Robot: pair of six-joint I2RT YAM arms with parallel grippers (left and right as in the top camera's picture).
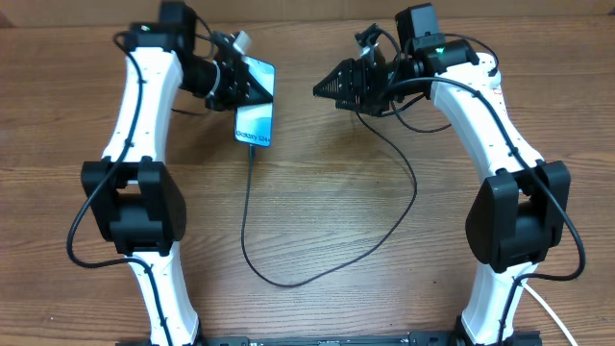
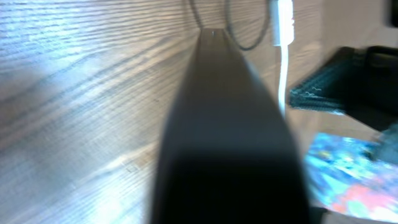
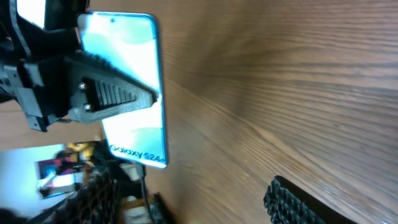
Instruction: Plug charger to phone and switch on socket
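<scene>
I should next bring the phone down with my left gripper onto the clear bare tabletop below and release it, as the cable already meets the bottom edge of the phone (image 1: 258,120).
The phone (image 1: 258,120), screen up with "Galaxy S24+" on it, is held off the table at the back left. My left gripper (image 1: 240,85) is shut on it; one finger crosses the screen in the right wrist view (image 3: 109,93). The phone's dark edge fills the left wrist view (image 2: 227,124). The charger cable (image 1: 245,221) meets the phone's bottom edge, loops forward and runs back under my right gripper (image 1: 322,91). That gripper is open and empty (image 3: 186,193), just right of the phone (image 3: 134,130). The socket is at the back right, partly hidden by the right arm.
A white lead (image 2: 283,62) hangs beyond the phone in the left wrist view. The same white lead runs on to the front right by the right arm's base. The black cable loop covers the table's middle.
</scene>
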